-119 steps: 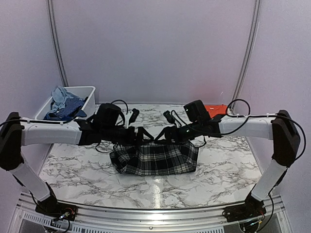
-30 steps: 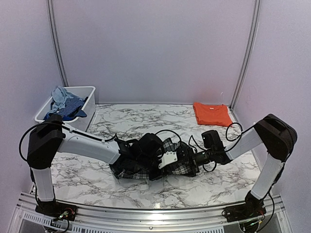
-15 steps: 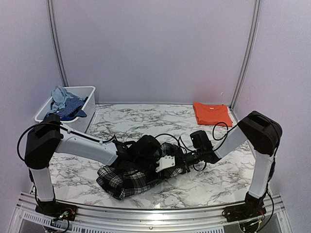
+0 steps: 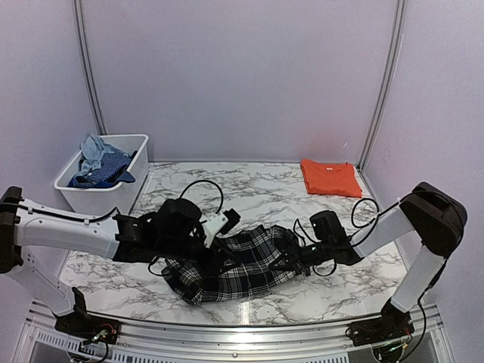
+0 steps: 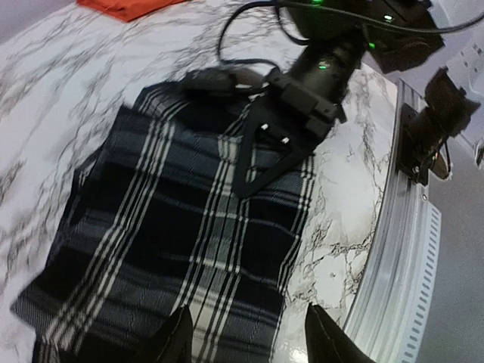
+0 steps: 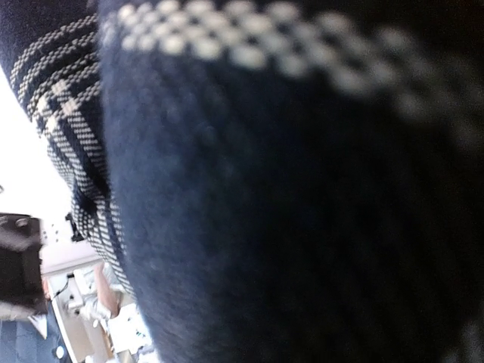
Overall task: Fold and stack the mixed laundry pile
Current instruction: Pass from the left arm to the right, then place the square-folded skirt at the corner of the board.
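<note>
My right gripper should next lift the plaid, carry it outward over the already folded orange T-shirt (image 4: 329, 178), lower and release it, since that stack base lies outward of the gripper.
The black-and-white plaid piece (image 4: 240, 274) lies spread on the marble table (image 4: 189, 189), near the front middle. My left gripper (image 4: 227, 221) hovers over its left part, open; in the left wrist view nothing sits between its fingertips (image 5: 178, 339) and the plaid (image 5: 166, 227) lies below. My right gripper (image 4: 291, 261) lies low on the plaid's right edge. Its upper finger (image 5: 257, 155) rests flat on the cloth, shut on it. Plaid fabric (image 6: 227, 189) fills the right wrist view. A folded orange T-shirt (image 4: 329, 178) lies at the back right. A pale blue piece (image 4: 94, 150) sits in the bin.
A white plastic bin (image 4: 106, 198) holding blue cloth stands at the back left. The metal rail (image 5: 401, 280) of the table's front edge runs close to the plaid. Cables loop around both wrists.
My left gripper has opened, let go of the plaid and drawn back to the left. My right gripper has closed on the plaid's right edge. The plaid now lies flatter.
</note>
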Robot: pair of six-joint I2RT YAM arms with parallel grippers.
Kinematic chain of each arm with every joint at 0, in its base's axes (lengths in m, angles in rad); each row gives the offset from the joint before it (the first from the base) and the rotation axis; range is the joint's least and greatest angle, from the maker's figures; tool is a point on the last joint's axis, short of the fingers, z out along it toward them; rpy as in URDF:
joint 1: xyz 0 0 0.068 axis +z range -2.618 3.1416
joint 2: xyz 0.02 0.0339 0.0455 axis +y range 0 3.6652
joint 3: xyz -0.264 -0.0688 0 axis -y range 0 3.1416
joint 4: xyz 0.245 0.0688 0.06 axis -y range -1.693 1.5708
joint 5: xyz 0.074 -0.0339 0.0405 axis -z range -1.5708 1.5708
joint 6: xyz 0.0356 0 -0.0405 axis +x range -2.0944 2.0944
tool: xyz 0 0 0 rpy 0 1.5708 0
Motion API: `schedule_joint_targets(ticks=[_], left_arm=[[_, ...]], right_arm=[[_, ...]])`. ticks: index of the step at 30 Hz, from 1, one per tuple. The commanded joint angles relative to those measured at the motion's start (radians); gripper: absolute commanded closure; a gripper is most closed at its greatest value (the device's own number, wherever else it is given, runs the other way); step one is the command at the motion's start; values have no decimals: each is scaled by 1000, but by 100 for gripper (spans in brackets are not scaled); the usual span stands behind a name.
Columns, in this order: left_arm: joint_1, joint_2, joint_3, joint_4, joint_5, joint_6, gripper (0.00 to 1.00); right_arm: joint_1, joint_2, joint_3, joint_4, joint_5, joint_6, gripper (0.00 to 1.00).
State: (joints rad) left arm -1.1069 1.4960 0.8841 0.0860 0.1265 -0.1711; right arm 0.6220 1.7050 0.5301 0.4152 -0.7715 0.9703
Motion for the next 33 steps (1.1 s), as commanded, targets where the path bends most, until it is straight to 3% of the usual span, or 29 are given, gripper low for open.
schedule_joint_targets(ticks=[1,6,13,14,16,17,25,33], left_arm=[[24,-99,-151,-21,-81,-309,47],[82,-188,-213,-15,-122,-348,44],[143,-174,-180,-84,-144,-317,38],[148,-170,-179,-84,-143,-319,32],[157,-167,-179,-84,-142,-323,8],[161,-164,-178,-84,-142,-322,2],[184,-152,-149,-138,-152,-307,1],[202,-148,-129,-175,-153,-271,1]], right_arm=[[-1,-84,37,-83,150,-31,100],[-36,-67,288,-512,319,-300,100],[-127,55,649,-843,479,-550,100],[-133,78,702,-896,501,-598,100],[-139,137,816,-993,539,-684,100],[-139,167,883,-1043,570,-719,100],[-182,292,1226,-1212,804,-823,100],[-290,349,1484,-1275,924,-907,100]])
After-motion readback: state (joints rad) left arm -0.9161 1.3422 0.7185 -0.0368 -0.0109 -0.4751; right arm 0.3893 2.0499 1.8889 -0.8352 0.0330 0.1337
